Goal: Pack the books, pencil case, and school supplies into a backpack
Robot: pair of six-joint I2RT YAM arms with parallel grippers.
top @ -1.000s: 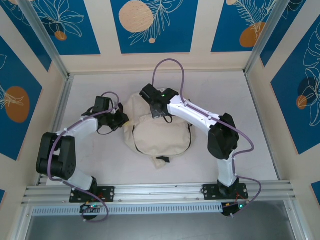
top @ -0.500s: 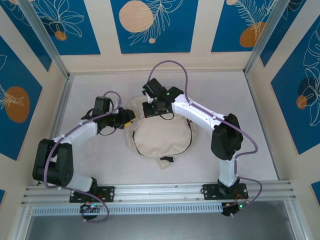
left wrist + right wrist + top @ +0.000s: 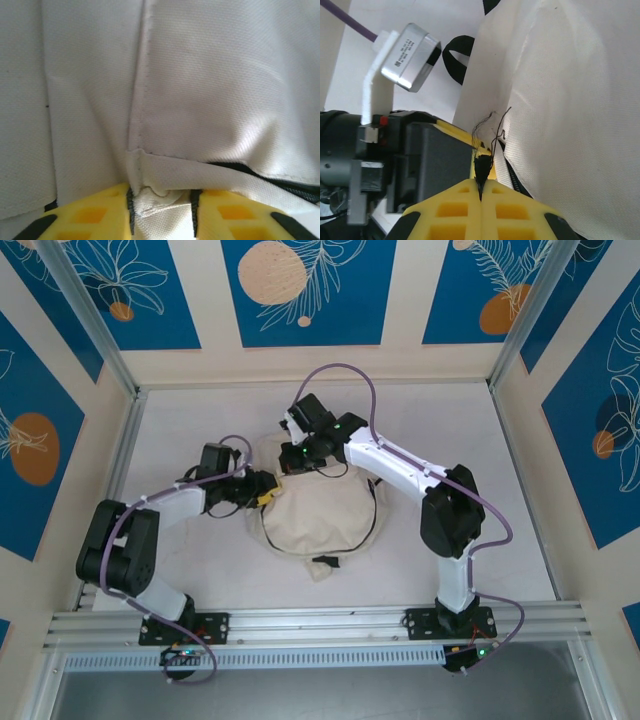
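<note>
The bag's zipper is wide open, so my right gripper pulls the zipper pull across the bag next, away from my left gripper, to the opposite side edge.
The cream-white backpack lies in the middle of the table between both arms. My left gripper is at its left edge. In the left wrist view a bunched fold of backpack fabric fills the gap of my left gripper, touching both pads. My right gripper is at the bag's top left. Its jaws are shut on a black zipper pull with frayed threads, over the backpack. The books, pencil case and school supplies are out of view.
A black zipper line runs along the fabric to the right of my left fingers. A black strap loop lies on the white table. Walls close three sides; a metal rail borders the near edge.
My left gripper slid right onto the backpack's left edge, opened, then closed on a fold of fabric. My right gripper shifted slightly left, still pinching the zipper pull.
</note>
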